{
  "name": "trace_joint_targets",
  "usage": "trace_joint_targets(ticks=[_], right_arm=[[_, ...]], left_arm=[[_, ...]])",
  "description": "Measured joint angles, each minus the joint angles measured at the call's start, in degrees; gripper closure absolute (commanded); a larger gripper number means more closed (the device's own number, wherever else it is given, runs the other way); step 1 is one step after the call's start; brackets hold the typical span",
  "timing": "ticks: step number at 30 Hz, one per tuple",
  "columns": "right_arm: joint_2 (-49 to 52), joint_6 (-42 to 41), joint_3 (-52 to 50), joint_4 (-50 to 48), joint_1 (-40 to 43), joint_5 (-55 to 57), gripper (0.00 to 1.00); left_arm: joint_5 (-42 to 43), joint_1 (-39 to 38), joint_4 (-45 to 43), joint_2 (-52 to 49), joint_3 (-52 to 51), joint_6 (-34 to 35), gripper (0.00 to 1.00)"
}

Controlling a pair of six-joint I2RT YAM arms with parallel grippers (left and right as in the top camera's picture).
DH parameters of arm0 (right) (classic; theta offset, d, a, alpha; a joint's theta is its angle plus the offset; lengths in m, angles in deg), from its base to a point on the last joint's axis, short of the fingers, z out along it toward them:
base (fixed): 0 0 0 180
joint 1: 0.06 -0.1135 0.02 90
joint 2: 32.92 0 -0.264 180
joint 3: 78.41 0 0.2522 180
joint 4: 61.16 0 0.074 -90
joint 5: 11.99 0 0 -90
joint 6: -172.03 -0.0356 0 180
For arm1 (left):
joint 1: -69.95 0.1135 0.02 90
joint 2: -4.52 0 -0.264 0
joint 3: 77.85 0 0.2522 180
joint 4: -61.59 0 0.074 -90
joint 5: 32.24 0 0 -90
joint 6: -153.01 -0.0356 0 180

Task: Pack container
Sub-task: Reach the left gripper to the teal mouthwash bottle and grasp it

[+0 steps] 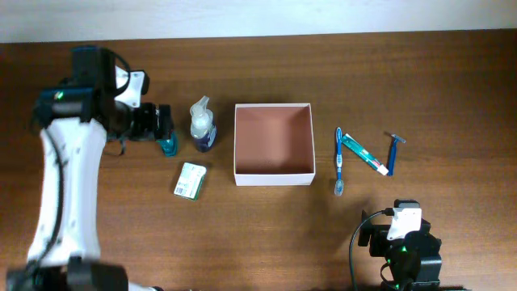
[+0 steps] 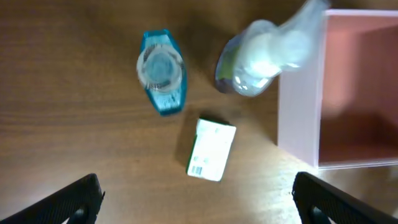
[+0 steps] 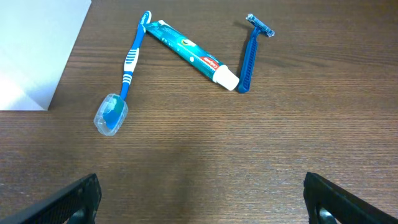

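The upright teal bottle's top (image 1: 167, 141) (image 2: 161, 68) is still below and beyond my open fingers, so my left gripper will next move down and reach outward onto it.
The container (image 1: 273, 179) is a square white-walled box with a pinkish-brown, empty inside, at the table's middle. It also shows in the left wrist view (image 2: 360, 93) and the right wrist view (image 3: 37, 50). My left gripper (image 1: 161, 121) (image 2: 199, 202) is open and empty, above the table just left of a teal bottle (image 1: 168, 146) (image 2: 161, 71). A clear pump bottle (image 1: 202, 125) (image 2: 261, 56) stands beside the container's left wall. A green-and-white small box (image 1: 191, 179) (image 2: 211, 149) lies in front. My right gripper (image 1: 401, 238) (image 3: 202, 202) is open and empty at the front right.
Right of the container lie a blue toothbrush (image 1: 339, 162) (image 3: 127, 68), a teal toothpaste tube (image 1: 361, 155) (image 3: 193, 55) and a blue razor (image 1: 393, 153) (image 3: 249, 56). The left arm (image 1: 65, 178) runs down the table's left side.
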Motion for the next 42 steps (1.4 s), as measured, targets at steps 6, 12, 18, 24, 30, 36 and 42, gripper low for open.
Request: trace_joint_targets(ticks=[6, 12, 18, 24, 30, 36, 42], right_arm=[[0.0, 0.0, 0.0, 0.0, 0.0, 0.0, 0.01], [0.0, 0.0, 0.0, 0.0, 0.0, 0.0, 0.01], [0.0, 0.0, 0.0, 0.0, 0.0, 0.0, 0.01], [0.0, 0.0, 0.0, 0.0, 0.0, 0.0, 0.0], [0.0, 0.0, 0.0, 0.0, 0.0, 0.0, 0.01], [0.0, 0.0, 0.0, 0.0, 0.0, 0.0, 0.01], [0.0, 0.0, 0.0, 0.0, 0.0, 0.0, 0.01]], left_arm=[[-0.3, 0.0, -5.6, -8.4, 0.0, -0.2, 0.2], [-2.7, 0.0, -8.9, -12.6, 0.0, -0.3, 0.25], [-5.3, 0.0, -10.9, -16.6, 0.1, -0.3, 0.26], [-6.3, 0.0, -12.5, -19.6, 0.8, -0.4, 0.59], [-6.5, -0.2, -12.0, -19.9, 1.2, -0.2, 0.77], [-6.5, -0.2, -6.2, -20.4, 3.7, -0.2, 0.88], [-6.9, -0.3, 6.1, -20.3, 14.8, -0.2, 0.88]])
